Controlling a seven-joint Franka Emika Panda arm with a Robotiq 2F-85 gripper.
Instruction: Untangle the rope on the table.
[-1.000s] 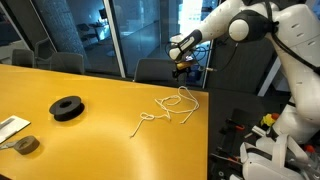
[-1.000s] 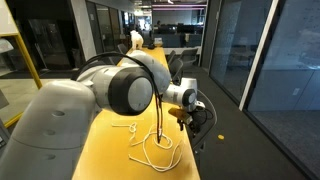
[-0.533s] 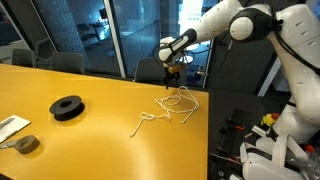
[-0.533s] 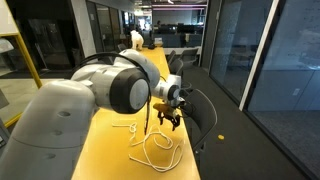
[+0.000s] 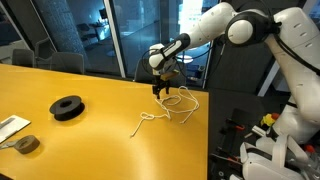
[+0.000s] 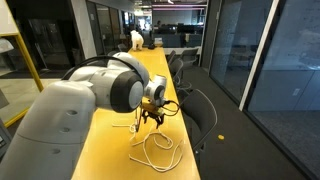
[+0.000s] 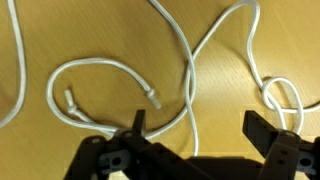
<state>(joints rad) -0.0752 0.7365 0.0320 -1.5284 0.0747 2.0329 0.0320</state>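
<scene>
The piece of rope is below my gripper and runs between its wide-open fingers, so I will move my gripper down around the piece of rope next and close on it.
A thin white rope (image 5: 172,106) lies in loose loops and a small knot on the yellow table (image 5: 90,140), near its right edge. It also shows in an exterior view (image 6: 156,150). My gripper (image 5: 160,88) hovers just above the far end of the rope, open and empty; it also shows in an exterior view (image 6: 150,116). In the wrist view the two black fingers (image 7: 200,128) stand wide apart over the rope's curves (image 7: 190,75). One rope strand passes between them on the table. A rope loop with two free ends lies to the left.
A black spool (image 5: 67,107), a grey roll (image 5: 22,145) and a white sheet (image 5: 10,126) lie at the table's left. Dark chairs (image 5: 148,70) stand behind the table. The table edge (image 5: 207,130) runs close beside the rope. Glass walls stand behind.
The arm has swung left over the table and lowered, bringing the open gripper from beyond the table edge to just above the rope. The rope has not moved.
</scene>
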